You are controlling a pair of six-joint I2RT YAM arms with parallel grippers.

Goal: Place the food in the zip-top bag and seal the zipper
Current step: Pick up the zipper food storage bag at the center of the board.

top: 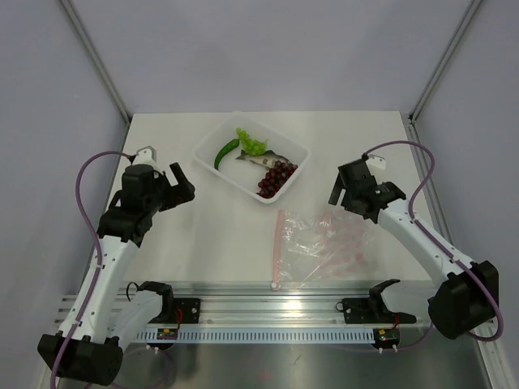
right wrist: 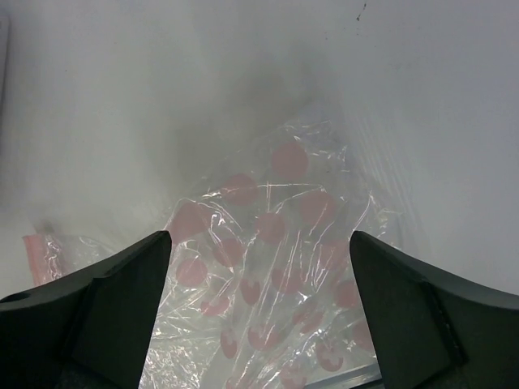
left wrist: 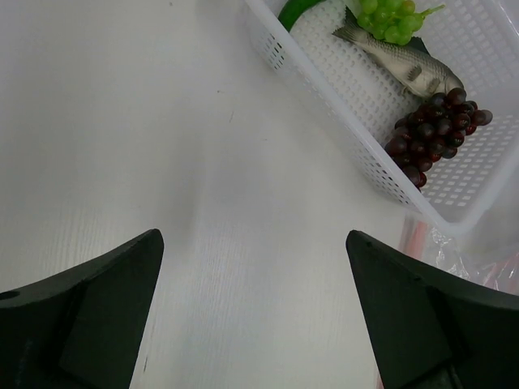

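The empty bag still lies flat, so my right gripper should next go left in the top view and down onto the pink zipper's middle (top: pixel 278 248).
The food lies in a white tray (top: pixel 212 139) at the back centre: a green chili pepper (top: pixel 225 152), a green grape bunch (top: pixel 250 142), a grey fish (top: pixel 261 158) and a dark red grape bunch (top: pixel 277 177). The clear zip-top bag (top: pixel 328 241) with pink spots lies flat in front of the tray. Its pink zipper (top: pixel 279 243) runs down its left edge. My left gripper (top: pixel 180 182) is open and empty, left of the tray. My right gripper (top: pixel 339 188) is open and empty, above the bag's far edge (right wrist: pixel 276 235). The left wrist view shows the fish (left wrist: pixel 405 69) and grapes (left wrist: pixel 434 130).
The tray's meshed wall (left wrist: pixel 324 89) stands ahead and right of my left gripper (left wrist: pixel 253 243). An aluminium rail (top: pixel 276 308) runs along the table's near edge, close to the bag's front. Frame posts stand at the back corners.
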